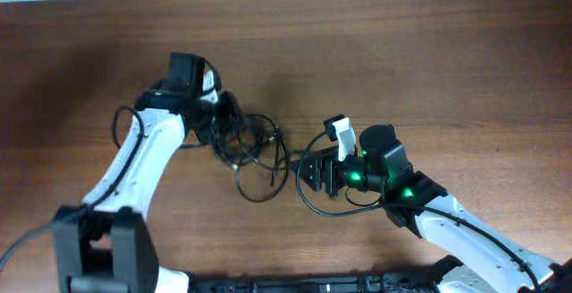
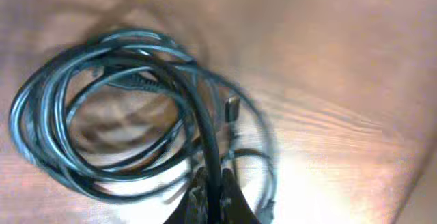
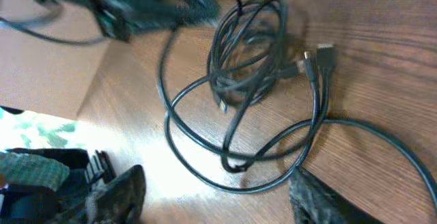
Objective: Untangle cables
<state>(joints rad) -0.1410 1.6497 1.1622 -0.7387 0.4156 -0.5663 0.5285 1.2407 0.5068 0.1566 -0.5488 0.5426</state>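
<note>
My left gripper next lifts and shifts to the left in the overhead view. Then it lowers and lets go of the cable on the bare tabletop, which lies clear of the tangle.
A tangle of thin black cables lies on the wooden table between the two arms. In the left wrist view the coiled cables fill the frame, with a small plug showing. My left gripper is shut on one cable strand at the tangle's left side. My right gripper is open and empty, just right of the tangle. In the right wrist view the cables loop in front of its fingers, with plugs at the right.
The wooden table spreads all around. A white tag sits on the right arm. The left arm's body shows at the top left of the right wrist view.
</note>
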